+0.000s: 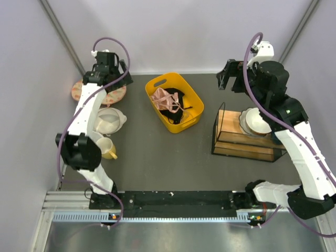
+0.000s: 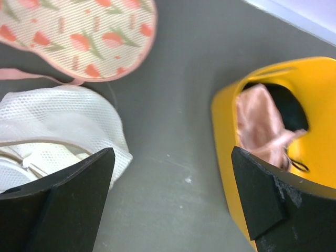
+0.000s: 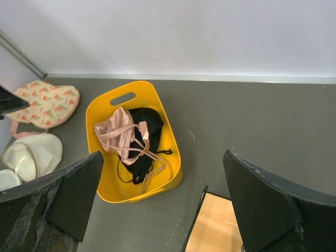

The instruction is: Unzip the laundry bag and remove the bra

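The left gripper moves down toward the laundry bag next, onto the bag's rounded near edge on the basket side, because that edge lies clear beside bare tabletop.
The laundry bag lies flat at the far left, printed side up, partly hidden by my left arm. It also shows in the left wrist view and the right wrist view. I cannot tell whether its zip is open or shut. The white bra lies on the table just nearer than the bag, outside it, cups rounded. My left gripper is open and empty, above the table between bag and basket. My right gripper is open and empty, raised at the far right.
A yellow plastic basket in the far middle holds a pink strappy garment and a black garment. A wire-and-wood rack with a white bowl stands on the right. A pale yellow cup-like object lies near the left arm.
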